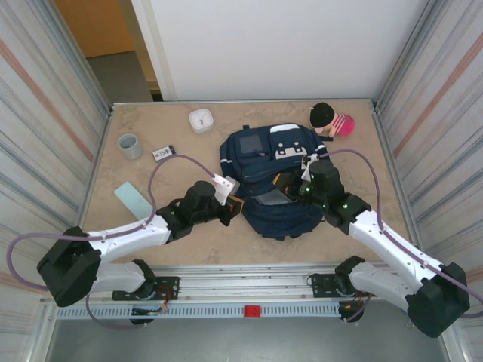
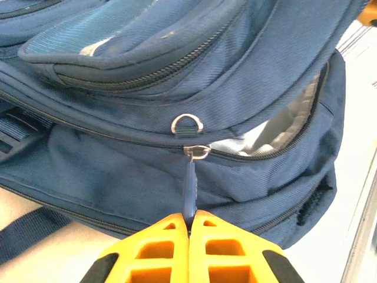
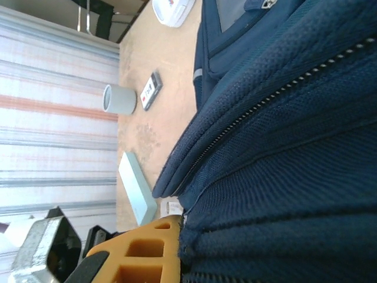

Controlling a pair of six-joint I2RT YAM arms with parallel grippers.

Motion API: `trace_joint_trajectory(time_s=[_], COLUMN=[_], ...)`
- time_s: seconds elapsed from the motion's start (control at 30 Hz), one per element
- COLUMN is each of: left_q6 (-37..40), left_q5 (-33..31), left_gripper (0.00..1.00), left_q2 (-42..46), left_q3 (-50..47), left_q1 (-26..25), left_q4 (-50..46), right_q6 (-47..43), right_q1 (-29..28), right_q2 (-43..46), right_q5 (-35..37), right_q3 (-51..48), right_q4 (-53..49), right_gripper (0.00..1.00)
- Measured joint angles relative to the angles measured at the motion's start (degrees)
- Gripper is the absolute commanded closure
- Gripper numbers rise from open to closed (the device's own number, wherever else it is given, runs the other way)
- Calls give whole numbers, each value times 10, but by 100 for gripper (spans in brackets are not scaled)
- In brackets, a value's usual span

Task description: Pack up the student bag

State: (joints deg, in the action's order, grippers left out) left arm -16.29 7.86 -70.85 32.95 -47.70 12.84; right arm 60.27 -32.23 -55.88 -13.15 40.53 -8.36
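Observation:
I should pull my left gripper outward along the bag's edge next and release the blue zipper pull [image 2: 189,180] there. The part of the zip that is still shut lies outward of my gripper.
The student bag [image 1: 275,177], navy with a white buckle patch, lies flat mid-table. My left gripper [image 1: 232,209] is at its left edge. In the left wrist view the orange fingers [image 2: 159,247] are shut on the blue zipper pull [image 2: 189,180], which hangs from a metal slider [image 2: 198,152]. To the right of the slider the zip gapes and shows grey lining [image 2: 277,132]. My right gripper [image 1: 300,186] rests on the bag's right side. One orange finger [image 3: 147,250] presses against bunched bag fabric [image 3: 283,177]; the other finger is hidden behind it.
A grey cup [image 1: 130,145], a small dark-and-white device [image 1: 163,154] and a pale blue flat box [image 1: 133,199] lie to the left. A white round container [image 1: 201,120] sits at the back, and a doll with a black hat [image 1: 330,119] at the back right. Corrugated walls enclose the table.

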Motion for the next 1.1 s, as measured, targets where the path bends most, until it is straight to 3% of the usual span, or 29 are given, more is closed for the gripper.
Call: trace_joint_trajectory(time_s=[0.53, 0.77, 1.0, 1.1], left_q6=[15, -4, -50, -75], left_q5=[-52, -60, -82, -94], left_gripper=[100, 50, 29, 24], left_q2=[-134, -103, -3, 18], left_q3=[19, 36, 61, 80], left_q1=[133, 135, 135, 136], left_q4=[40, 22, -101, -161], right_q6=[-80, -85, -91, -98], right_q1=[90, 98, 95, 84], right_q2=[32, 10, -56, -83], right_q5=[-148, -169, -170, -166], right_q3=[120, 111, 92, 90], right_q4=[-134, -104, -35, -19], right_gripper=[99, 99, 96, 85])
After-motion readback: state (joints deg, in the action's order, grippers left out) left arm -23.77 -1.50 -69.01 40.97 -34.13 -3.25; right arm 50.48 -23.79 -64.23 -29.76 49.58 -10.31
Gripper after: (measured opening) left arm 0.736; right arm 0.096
